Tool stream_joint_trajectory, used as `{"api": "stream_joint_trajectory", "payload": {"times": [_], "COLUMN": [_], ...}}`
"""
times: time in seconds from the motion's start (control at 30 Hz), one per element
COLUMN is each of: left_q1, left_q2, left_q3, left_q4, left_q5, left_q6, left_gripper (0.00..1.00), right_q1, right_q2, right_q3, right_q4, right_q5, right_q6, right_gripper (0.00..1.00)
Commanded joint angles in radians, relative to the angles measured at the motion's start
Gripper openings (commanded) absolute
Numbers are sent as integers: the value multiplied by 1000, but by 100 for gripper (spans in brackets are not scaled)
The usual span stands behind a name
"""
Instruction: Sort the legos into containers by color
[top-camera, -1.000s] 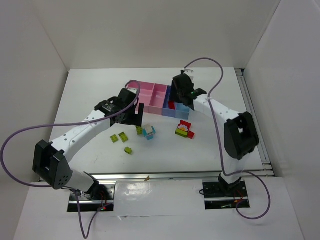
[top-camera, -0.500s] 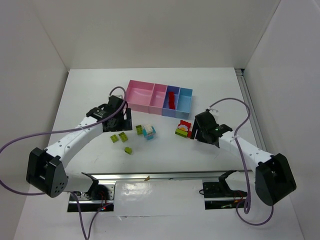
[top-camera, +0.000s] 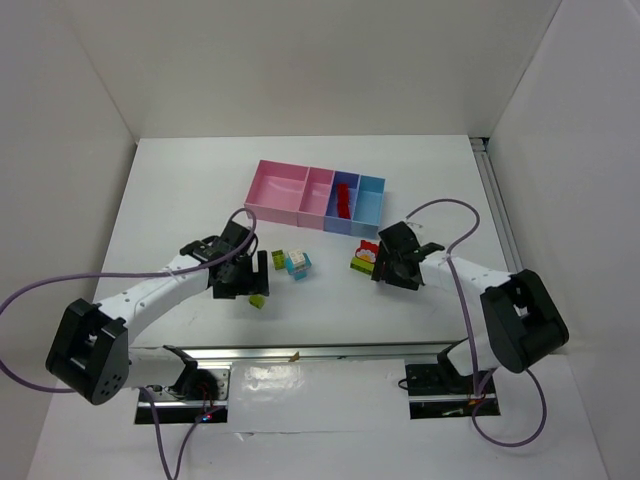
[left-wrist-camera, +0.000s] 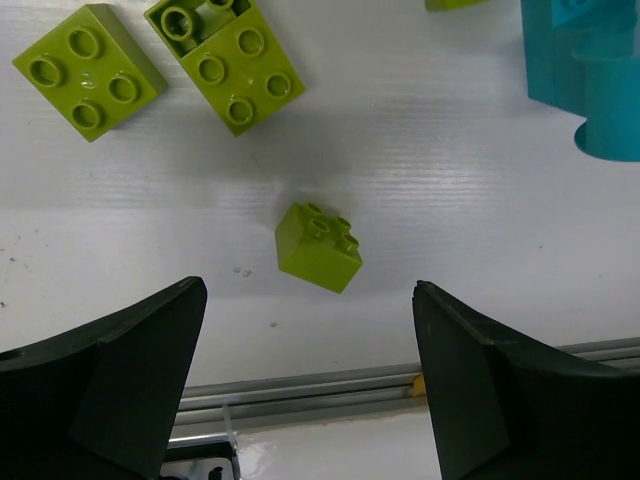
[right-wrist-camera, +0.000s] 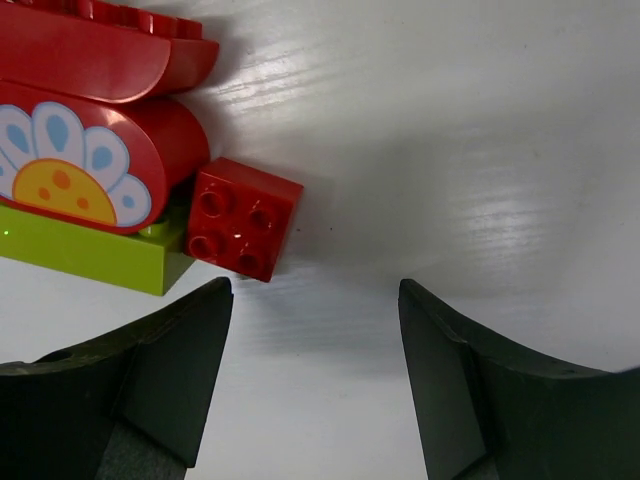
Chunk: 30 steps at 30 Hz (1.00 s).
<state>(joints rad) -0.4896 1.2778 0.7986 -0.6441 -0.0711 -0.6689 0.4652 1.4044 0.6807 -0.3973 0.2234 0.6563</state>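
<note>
My left gripper will next go down with a finger on either side of the small lime lego (top-camera: 257, 301) (left-wrist-camera: 318, 248) and close, because the lego is below, in line with the gripper's open gap.
The four joined containers (top-camera: 280, 190) stand at the back; a red lego (top-camera: 343, 203) lies in the periwinkle bin. My left gripper (top-camera: 248, 276) is open and empty above the table. A small lime lego (left-wrist-camera: 318, 246) lies just ahead of its fingertips (left-wrist-camera: 307, 330), and it also shows in the top view (top-camera: 257, 299). Two flat lime legos (left-wrist-camera: 225, 62) lie beyond it. My right gripper (top-camera: 396, 268) is open and empty, its fingertips (right-wrist-camera: 315, 300) just short of a small red lego (right-wrist-camera: 244, 218). That lego touches a red, white and lime clump (right-wrist-camera: 90, 150).
A cyan and white clump (top-camera: 298, 264) and a lime lego (top-camera: 278, 260) lie between the two grippers. A metal rail (top-camera: 330, 349) runs along the table's front edge, close below the left gripper. White walls enclose the table on three sides.
Both arms have moved from the containers down to the front of the table. The right gripper has left a red lego in the periwinkle bin and now sits by the red clump.
</note>
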Motion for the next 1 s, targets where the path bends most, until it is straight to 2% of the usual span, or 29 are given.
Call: {"api": "stream_joint_trajectory", "payload": {"times": [0.0,0.37,0.47,0.5,0.57,0.6,0.7,0.97], "left_q1": [-3,-3,-3,-3,-3,-3,-3,-3], "left_q2": [-20,43,43,52,61,61,61,41], "left_q3": [10,-10,-10,-10,-1,-1,-1,-1], "left_q4": [37,60,69,69,69,69,69,69], "left_q5": [-1,17,17,17,8,8,8,-4], "left_q6": [-38,-83,-83,-83,-83,-83,-83,-101], "left_gripper": [95,95,95,95,95,95,95,95], "right_q1": [6,-3,-3,-3,-3,-3,-3,-3], "right_q2": [28,157,148,148,122,113,73,-102], "right_q3": [34,95,86,76,63,54,54,160], "right_q4": [77,143,131,130,120,120,74,-34], "right_q5": [8,59,83,83,102,102,111,143], "right_q6": [-24,-43,-43,-34,-34,-34,-24,-76], "right_gripper": [74,73,69,63,57,48,38,37]}}
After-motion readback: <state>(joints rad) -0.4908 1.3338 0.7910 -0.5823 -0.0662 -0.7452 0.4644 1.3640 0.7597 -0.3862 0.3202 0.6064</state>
